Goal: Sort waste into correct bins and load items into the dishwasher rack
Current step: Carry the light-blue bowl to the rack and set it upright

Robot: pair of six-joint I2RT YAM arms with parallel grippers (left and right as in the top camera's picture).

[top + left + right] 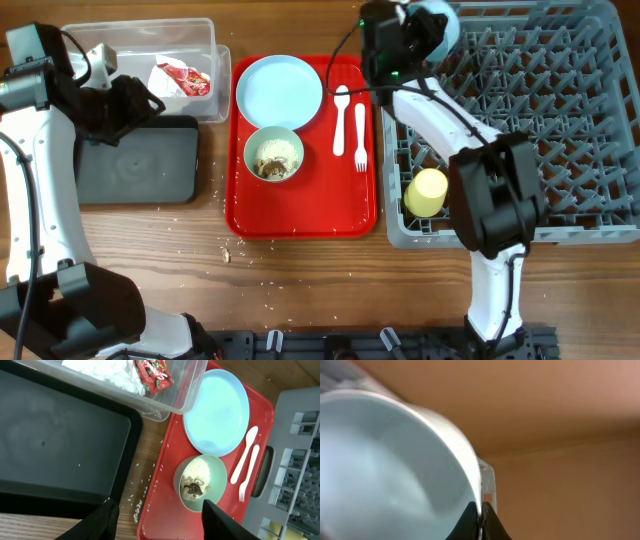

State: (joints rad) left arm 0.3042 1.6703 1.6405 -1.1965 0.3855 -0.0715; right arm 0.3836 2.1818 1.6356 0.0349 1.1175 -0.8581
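Observation:
The green bowl [249, 152] lies below my left gripper, to its right in the overhead view: I will cross and descend to the spoon-side rim [302, 154], clear of the plate.
My right gripper [424, 32] is shut on the rim of the pale blue bowl [446, 20], held above the back left corner of the grey dishwasher rack [560, 120]; the right wrist view shows the jaws [480, 510] pinching the bowl's rim [395, 470]. A yellow cup [426, 192] lies in the rack. My left gripper [140, 100] is open and empty above the black tray [140, 165], beside the clear tub [140, 24] holding the red-and-white wrapper [183, 78]. The blue plate [279, 90], the green bowl [249, 152] with food scraps [273, 158], the spoon [341, 115] and the fork [360, 135] are on the red tray.
The red serving tray [310, 210] lies between the bins and the rack. Crumbs [228, 252] are scattered on the wooden table in front of it. In the left wrist view the open fingers [160, 522] frame the red tray's edge [165, 480] and the green bowl [217, 467].

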